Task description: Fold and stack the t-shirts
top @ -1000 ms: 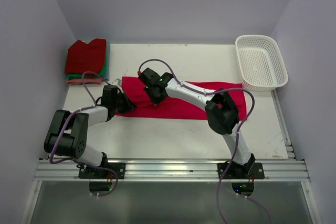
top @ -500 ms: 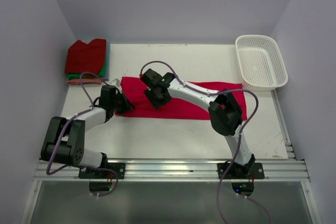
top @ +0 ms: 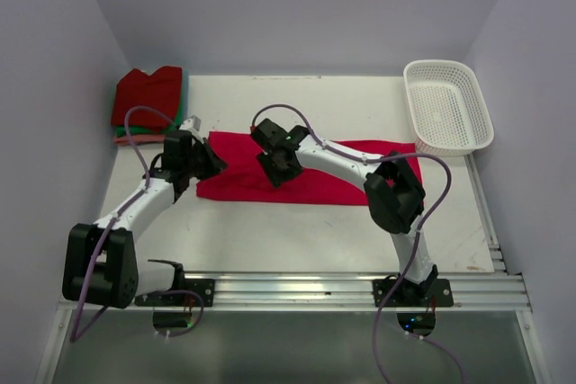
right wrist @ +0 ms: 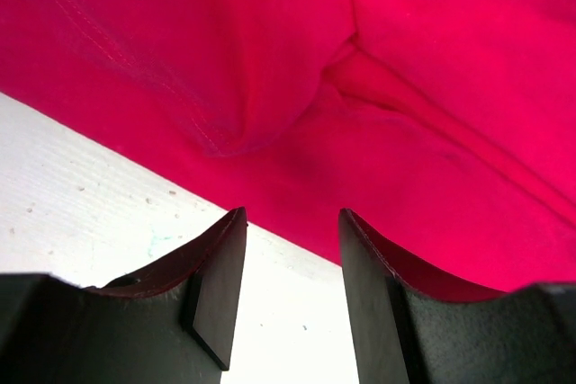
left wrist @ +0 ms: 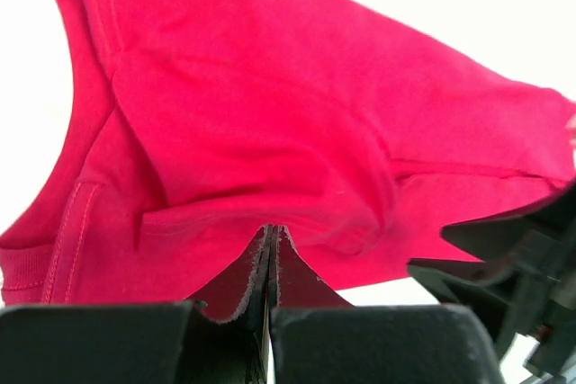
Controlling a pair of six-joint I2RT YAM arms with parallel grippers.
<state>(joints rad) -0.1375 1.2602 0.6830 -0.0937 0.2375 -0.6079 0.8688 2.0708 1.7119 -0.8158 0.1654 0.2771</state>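
I will next move my right gripper to the right in the top view, over the creased half of the folded t-shirt by the basket, with its fingers closing empty.
A bright crimson-pink t-shirt (top: 238,179) lies folded into a long strip across the middle of the table. My left gripper (top: 205,164) is over its left end, and in the left wrist view (left wrist: 272,229) its jaws are shut on nothing, above the shirt (left wrist: 270,105). My right gripper (top: 274,170) hovers over the strip left of centre. It stands open (right wrist: 292,215) above the shirt's edge (right wrist: 405,87) and the white table, with nothing between its fingers. A stack of folded t-shirts (top: 147,96), dark red on top with green and salmon below, sits at the far left corner.
A white lattice basket (top: 447,110) stands at the far right corner, with nothing in it. Grey walls close in the table on three sides. A metal rail (top: 297,290) with both arm bases runs along the near edge. The bare white table (top: 297,231) lies in front of the shirt.
The right gripper has opened and let go of the shirt, shifting slightly right. The left arm has stretched up and to the left, and the shirt's left end now reaches further left.
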